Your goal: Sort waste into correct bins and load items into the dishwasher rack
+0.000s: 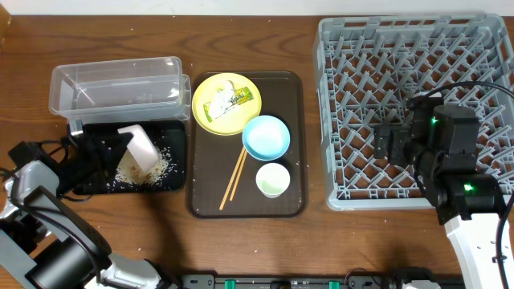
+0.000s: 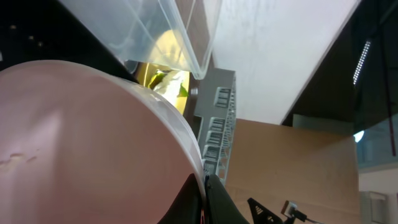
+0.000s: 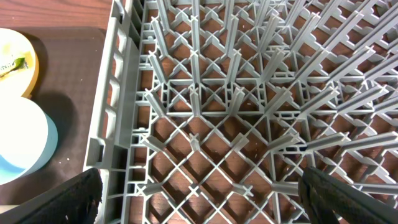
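Observation:
The serving tray's bare corner (image 1: 210, 174) lies to my left gripper's right in the overhead view, so next I carry the bowl there, level it, lower and release it.
My left gripper (image 1: 120, 146) is shut on the rim of the pink bowl (image 1: 141, 148), holding it tipped over the black tray (image 1: 96, 181). Loose rice grains (image 1: 152, 169) lie in that tray. In the left wrist view the bowl (image 2: 81, 143) fills the lower left of the frame, with the fingers (image 2: 205, 199) pinched on its rim. The clear tub (image 1: 112, 84) stands behind the tray. The yellow plate (image 1: 210, 90) carries the green-and-white wrapper (image 1: 229, 100). The blue bowl (image 1: 266, 136), cup (image 1: 273, 179) and chopsticks (image 1: 234, 178) lie nearby. My right gripper (image 1: 393, 140) hovers open and empty over the grey rack (image 1: 418, 80).
The plate, blue bowl, cup and chopsticks rest on a dark brown serving tray (image 1: 293, 104) between the bins and the rack. The right wrist view shows the rack's pegs (image 3: 236, 112) below the open fingers (image 3: 211, 196), and the blue bowl (image 3: 22, 143) at left.

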Robot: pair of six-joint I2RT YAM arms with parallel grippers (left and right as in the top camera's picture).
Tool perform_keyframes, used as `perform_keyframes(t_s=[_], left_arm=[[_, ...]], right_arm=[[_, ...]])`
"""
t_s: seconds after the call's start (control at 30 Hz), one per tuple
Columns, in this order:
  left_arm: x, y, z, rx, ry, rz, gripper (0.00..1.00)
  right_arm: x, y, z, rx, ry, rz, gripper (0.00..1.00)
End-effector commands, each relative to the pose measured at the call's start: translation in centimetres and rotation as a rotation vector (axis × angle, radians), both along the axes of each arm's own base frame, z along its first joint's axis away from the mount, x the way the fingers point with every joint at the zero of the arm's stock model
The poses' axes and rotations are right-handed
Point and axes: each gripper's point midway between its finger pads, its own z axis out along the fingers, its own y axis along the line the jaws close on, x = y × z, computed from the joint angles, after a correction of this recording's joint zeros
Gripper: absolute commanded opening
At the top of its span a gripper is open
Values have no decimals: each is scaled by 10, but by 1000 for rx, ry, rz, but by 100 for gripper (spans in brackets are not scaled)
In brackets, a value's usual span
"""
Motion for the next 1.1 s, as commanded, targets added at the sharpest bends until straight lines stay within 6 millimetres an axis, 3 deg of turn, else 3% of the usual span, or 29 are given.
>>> perform_keyframes(t_s=[0.0, 0.57, 0.73, 0.9, 1.07], left_arm=[[5, -3, 34, -45, -205, -31, 6], [6, -13, 42, -41, -235, -62, 6], [7, -48, 32, 108, -163, -170, 6], [2, -105, 22, 400, -113, -363, 6], [-8, -149, 6, 705, -66, -516, 6]], right_arm=[[2, 3, 8, 7, -19, 3, 99], [2, 1, 8, -1, -16, -4, 99], [1, 1, 7, -1, -11, -5, 99], [1, 1, 7, -1, -11, -5, 99], [1, 0, 7, -7, -9, -10, 99]])
